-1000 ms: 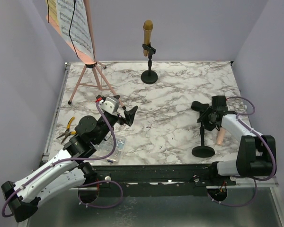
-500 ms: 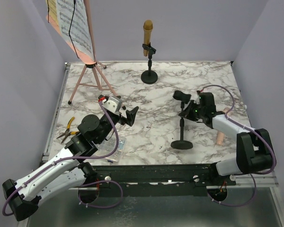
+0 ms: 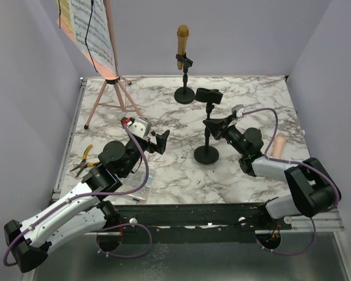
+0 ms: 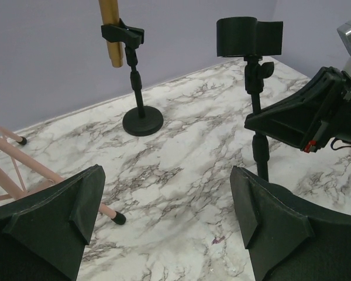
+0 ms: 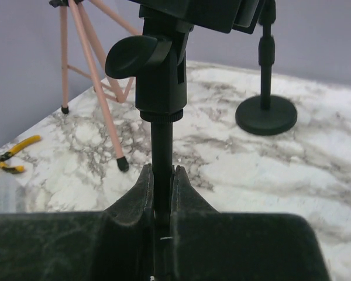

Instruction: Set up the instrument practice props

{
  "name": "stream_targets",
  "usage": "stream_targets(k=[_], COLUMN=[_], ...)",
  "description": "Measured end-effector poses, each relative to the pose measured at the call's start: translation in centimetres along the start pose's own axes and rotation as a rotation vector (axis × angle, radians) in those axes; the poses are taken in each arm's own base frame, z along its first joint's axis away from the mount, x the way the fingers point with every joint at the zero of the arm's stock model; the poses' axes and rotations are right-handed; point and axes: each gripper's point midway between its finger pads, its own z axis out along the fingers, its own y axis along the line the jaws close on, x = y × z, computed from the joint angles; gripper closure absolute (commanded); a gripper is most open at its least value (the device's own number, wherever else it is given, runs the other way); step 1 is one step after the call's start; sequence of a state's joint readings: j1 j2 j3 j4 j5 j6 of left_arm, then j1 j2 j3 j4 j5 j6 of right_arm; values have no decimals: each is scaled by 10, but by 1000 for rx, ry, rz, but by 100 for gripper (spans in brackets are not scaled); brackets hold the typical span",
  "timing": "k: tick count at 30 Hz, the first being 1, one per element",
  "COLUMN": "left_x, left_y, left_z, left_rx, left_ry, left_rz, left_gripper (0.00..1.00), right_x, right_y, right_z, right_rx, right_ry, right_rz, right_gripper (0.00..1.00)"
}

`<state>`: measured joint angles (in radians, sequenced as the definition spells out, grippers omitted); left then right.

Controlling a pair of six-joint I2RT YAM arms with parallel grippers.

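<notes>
The second mic holder's pole (image 5: 162,140) should next tilt toward my base as my right gripper eases slightly back and opens its fingers, because the holder's round foot is above clear marble.
The pink music rack (image 3: 108,88) stands at the back left with sheet-music pages (image 3: 90,32) on it. A gold microphone (image 3: 182,40) sits in a black mic holder (image 3: 185,95) at the back centre. My right gripper (image 3: 213,124) is shut on the pole of the second mic holder (image 3: 206,153), which is upright mid-table with its clip empty. In the right wrist view the pole (image 5: 162,140) is pinched between both fingers. A pink microphone (image 3: 278,143) lies at the right. My left gripper (image 3: 158,140) hangs open and empty left of centre, over bare marble (image 4: 167,216).
Yellow-handled pliers (image 3: 82,159) lie at the left edge. A clear compartment box (image 3: 139,182) sits under my left arm near the front. The rack's legs (image 4: 23,167) spread across the back left. Purple walls close in three sides.
My right gripper closed on the second mic holder's pole and carried it from the front right leftward and back to mid-table. The left arm has barely moved.
</notes>
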<state>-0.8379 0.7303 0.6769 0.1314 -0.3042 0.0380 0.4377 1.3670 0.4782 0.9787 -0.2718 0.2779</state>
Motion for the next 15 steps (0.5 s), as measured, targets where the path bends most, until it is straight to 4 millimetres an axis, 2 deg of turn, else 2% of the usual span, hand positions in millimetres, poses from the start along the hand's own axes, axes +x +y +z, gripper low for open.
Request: stream_targets(k=[2,5,11,13,15], left_x=[0,0,-1,-1,-2], left_y=[1,3,4,4,4], left_z=[0,0,-1,-1,-1], left_rx=[-6,-14,-20,-20,-20], left_ry=[0,0,-4,-4,-7], left_rz=[0,1,-1,-1,-2], left_gripper=[5,5,5,5,5], right_x=[-1,12,18,20,23], right_y=[-3,-8,5,6,7], right_z=[6,7,1,-4,-9], right_rx=[-18,-31,-66,-67,-65], right_ry=[-66,-113,-156,-156,-151], right_rz=[-67,-148,-240,-255,-259], right_gripper=[99,99,98,94,80])
